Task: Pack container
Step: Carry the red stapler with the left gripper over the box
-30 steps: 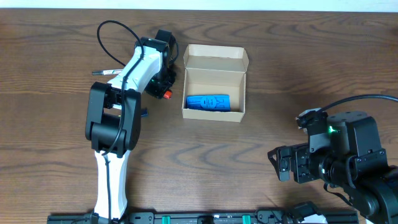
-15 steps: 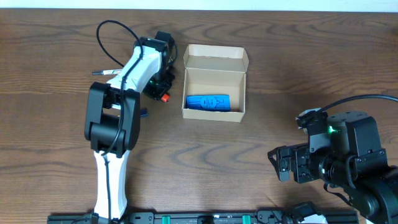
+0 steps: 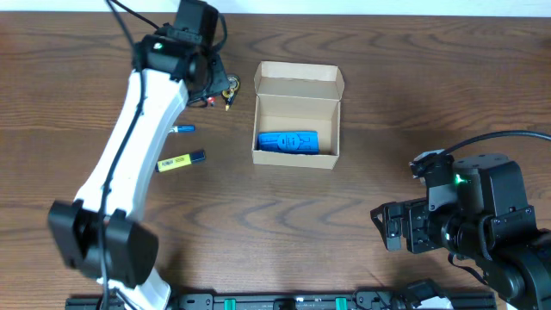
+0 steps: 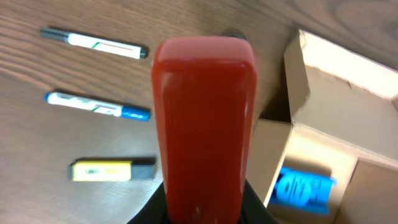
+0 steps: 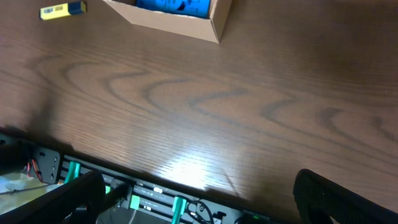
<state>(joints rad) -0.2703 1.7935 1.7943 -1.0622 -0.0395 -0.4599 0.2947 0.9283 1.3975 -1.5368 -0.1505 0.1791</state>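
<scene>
The left gripper carries the red object right in the overhead view next, across and down to the bare bottom of the box beside the blue whiteboard eraser, and releases it.
The container is a tan cardboard box with its lid flap standing open at the far side. A blue whiteboard eraser lies inside along its near wall. Up and left of the box, my left gripper is shut on a red rounded object, which fills the middle of the left wrist view. That view also shows the box and the whiteboard eraser to the right. At the table's near right, my right gripper stands open with nothing between its fingers.
Left of the box lie a blue marker and a yellow highlighter. The left wrist view shows a white marker beyond the blue marker and the highlighter. The table's front rail is under my right gripper.
My left gripper has shut on the red object and risen from the table beside the box. The arm has swung up and back, uncovering the blue marker and highlighter. The right arm is still.
</scene>
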